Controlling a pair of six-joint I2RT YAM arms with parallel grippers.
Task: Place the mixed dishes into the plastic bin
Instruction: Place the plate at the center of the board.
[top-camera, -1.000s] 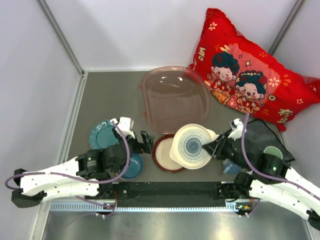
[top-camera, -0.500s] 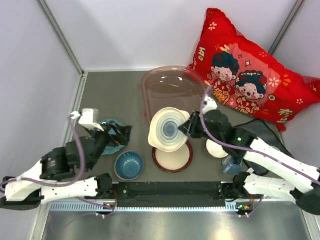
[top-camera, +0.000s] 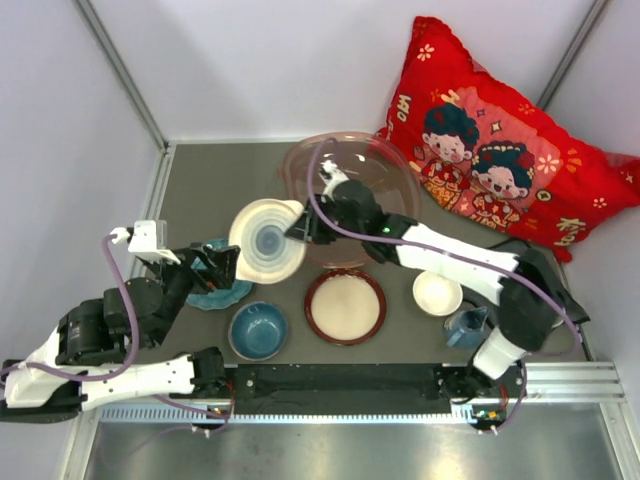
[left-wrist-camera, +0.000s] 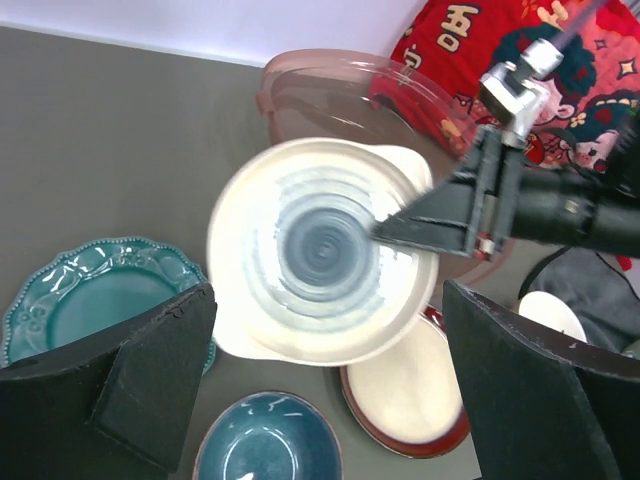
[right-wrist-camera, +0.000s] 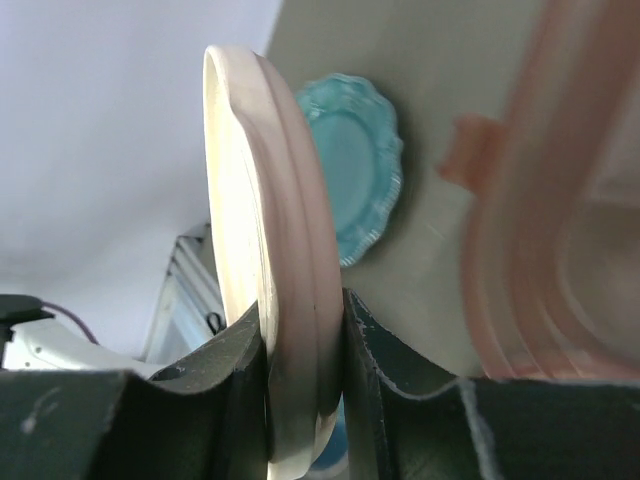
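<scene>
The teal scalloped plate (top-camera: 212, 293) is empty, so I should next move my right gripper down and to the left in the top view and let go of the handled plate (top-camera: 266, 240) on it.
My right gripper (top-camera: 298, 232) is shut on the rim of the blue-ringed white handled plate (top-camera: 266, 240), which hangs in the air just left of the plastic bin (top-camera: 352, 152). In the right wrist view the fingers clamp the plate (right-wrist-camera: 270, 240) edge-on, with the bin's pink rim (right-wrist-camera: 520, 250) to its right. My left gripper (top-camera: 218, 270) is open and holds nothing; it hovers over the teal scalloped plate (top-camera: 212, 293). On the table lie the blue bowl (top-camera: 258, 330), the cream-white bowl (top-camera: 438, 293) and the small blue mug (top-camera: 466, 326). From the left wrist I see the held plate (left-wrist-camera: 320, 245) above the blue bowl (left-wrist-camera: 265, 450).
A red-rimmed plate (top-camera: 345, 306) lies in front of the bin. The red cartoon pillow (top-camera: 500, 150) leans at the back right, and a dark grey cloth (top-camera: 540, 268) lies below it. Grey walls close the left and back sides.
My right arm has carried the handled plate left and away from me, from above the red-rimmed plate to the bin's left side. The left gripper has risen and moved left over the teal plate.
</scene>
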